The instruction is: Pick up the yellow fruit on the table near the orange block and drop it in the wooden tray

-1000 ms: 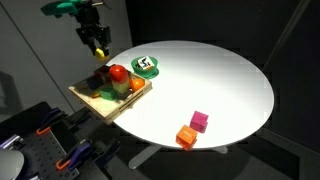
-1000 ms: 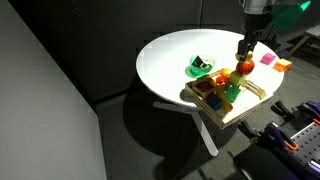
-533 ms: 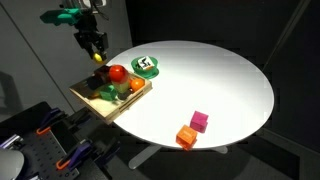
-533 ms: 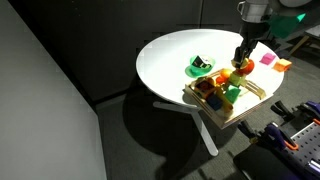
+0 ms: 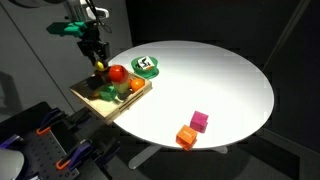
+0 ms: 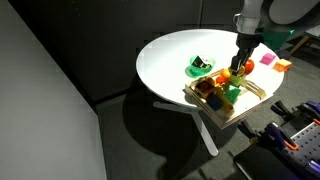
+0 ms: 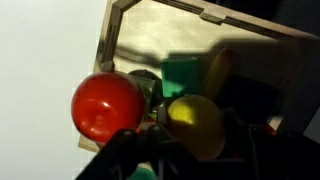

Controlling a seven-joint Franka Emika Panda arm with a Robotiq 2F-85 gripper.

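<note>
The fruit will come down next with my gripper toward the tray's toy pieces by the green block [image 5: 106,91] [image 7: 184,77], and my gripper will let go of it.
My gripper [image 5: 98,60] is shut on the small yellow fruit [image 5: 99,68] and holds it low over the wooden tray [image 5: 88,101] at the white table's [image 5: 220,80] edge. In the wrist view the fruit [image 7: 190,118] sits between the dark fingers of the gripper [image 7: 195,142], right beside a red ball [image 7: 107,105], with the tray rim [image 7: 110,40] behind. The gripper [image 6: 238,66] is also over the tray [image 6: 205,108] in an exterior view. The orange block [image 5: 185,137] lies far off near the table's front edge and shows in both exterior views [image 6: 283,66].
The tray holds the red ball [image 5: 117,72], a green block [image 7: 180,75] and other toy pieces. A green-and-white dish [image 5: 146,66] stands beside the tray. A pink cube [image 5: 199,121] lies next to the orange block.
My gripper has moved down and a little toward the tray's middle with the yellow fruit in it. Nothing else has moved.
</note>
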